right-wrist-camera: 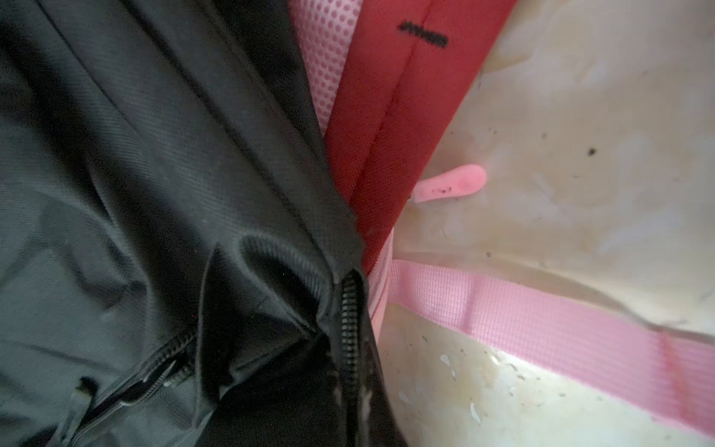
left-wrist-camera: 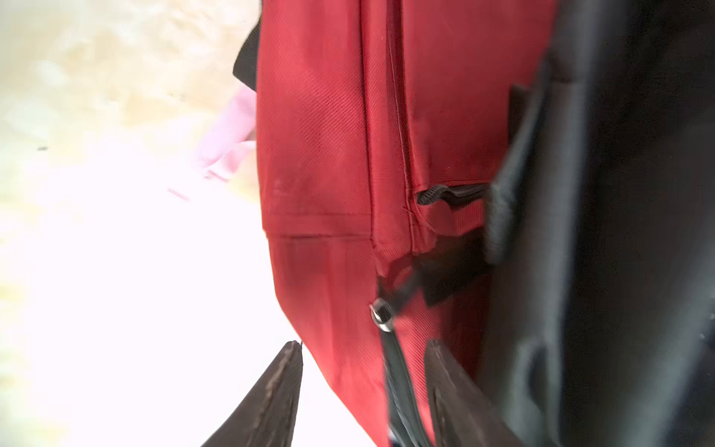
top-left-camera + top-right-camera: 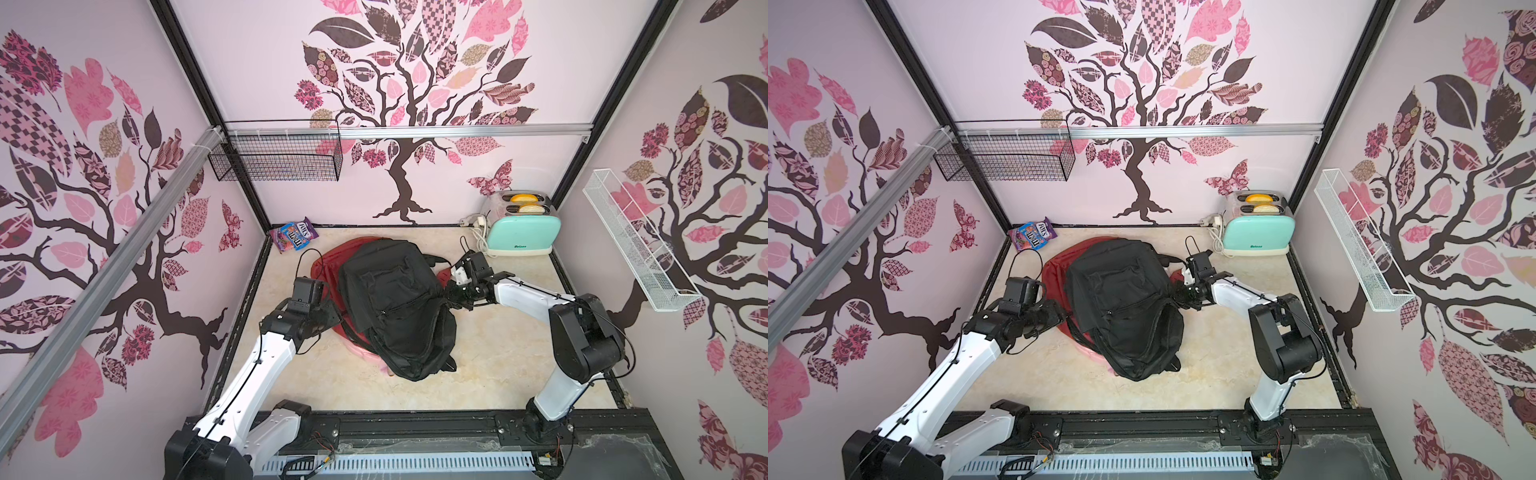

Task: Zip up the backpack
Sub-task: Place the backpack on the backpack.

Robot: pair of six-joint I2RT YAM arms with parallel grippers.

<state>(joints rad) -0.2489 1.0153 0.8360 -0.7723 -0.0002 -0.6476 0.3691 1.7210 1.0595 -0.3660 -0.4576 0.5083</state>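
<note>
Next I will draw the black backpack's zipper edge in my right gripper toward the red strap [image 3: 443,276] [image 1: 394,149], outward and with a tilt, then release it, as fabric bunches beside the zip.
A black backpack [image 3: 395,299] [image 3: 1121,299] lies on top of a red backpack [image 3: 332,262] [image 3: 1059,266] in the middle of the table. The black one's main zip gapes along its right side [image 3: 438,328]. My right gripper [image 3: 451,297] [image 1: 350,410] is shut on the black backpack's zipper edge [image 1: 350,321], and the fabric bunches there. My left gripper [image 3: 338,318] [image 2: 363,342] is open at the red backpack's left side. A black zip pull [image 2: 398,383] on a metal ring [image 2: 381,315] hangs loose between its fingers [image 2: 278,387].
A mint toaster [image 3: 521,232] with a white cord stands at the back right. Candy bags [image 3: 293,235] lie in the back left corner. A black wire basket [image 3: 276,160] and a white wire shelf [image 3: 636,245] hang on the walls. A pink strap [image 1: 541,321] lies on the table.
</note>
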